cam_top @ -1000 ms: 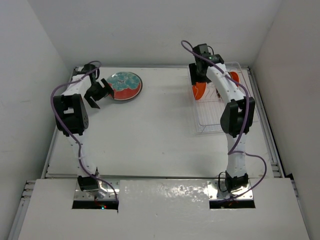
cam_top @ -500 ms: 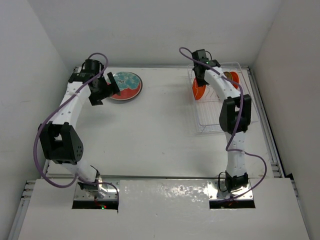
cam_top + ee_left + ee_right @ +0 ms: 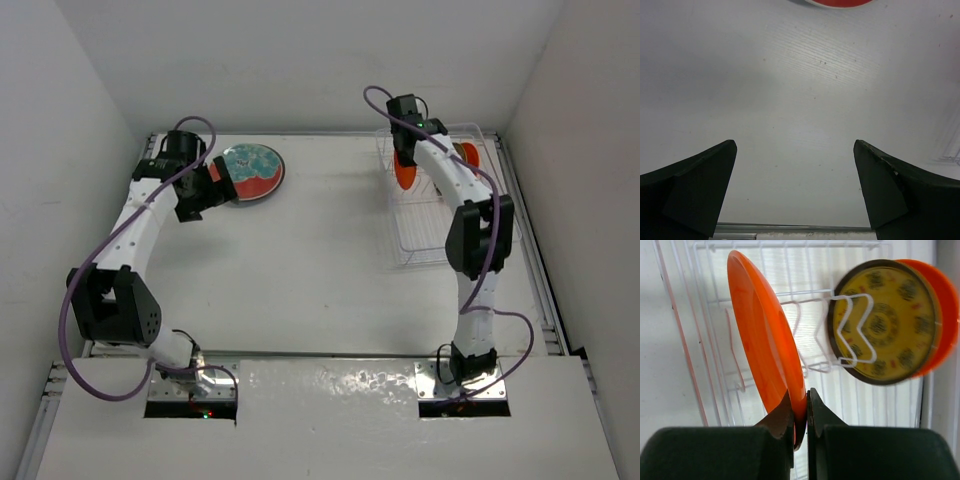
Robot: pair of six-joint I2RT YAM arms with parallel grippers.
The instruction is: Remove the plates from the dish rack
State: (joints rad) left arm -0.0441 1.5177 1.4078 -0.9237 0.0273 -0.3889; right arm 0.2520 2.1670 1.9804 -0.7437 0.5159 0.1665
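The orange plate needs to be lifted clear of the wires by my right gripper, then lowered onto the table between the rack (image 3: 432, 232) and the red plate.
The white wire dish rack (image 3: 432, 232) stands at the back right. My right gripper (image 3: 800, 401) is shut on the rim of a glossy orange plate (image 3: 763, 335), which stands on edge at the rack's left end (image 3: 407, 172). A yellow-centred plate (image 3: 883, 322) leans in the rack's prongs with another orange plate (image 3: 946, 302) right behind it. A red plate with a mottled teal centre (image 3: 251, 171) lies flat at the back left. Just left of it hovers my left gripper (image 3: 201, 191), open and holding nothing (image 3: 795, 150); only the red plate's rim (image 3: 840, 2) shows in its view.
The rack's clear tray base (image 3: 425, 256) reaches toward the table's middle. White walls close in the table at the back and on both sides. A metal rail (image 3: 790, 227) runs along the table edge beneath the left gripper.
The right gripper's jaws have closed onto the orange plate's rim. The left arm has stretched out, its elbow swinging toward the near left, with its gripper still beside the red plate.
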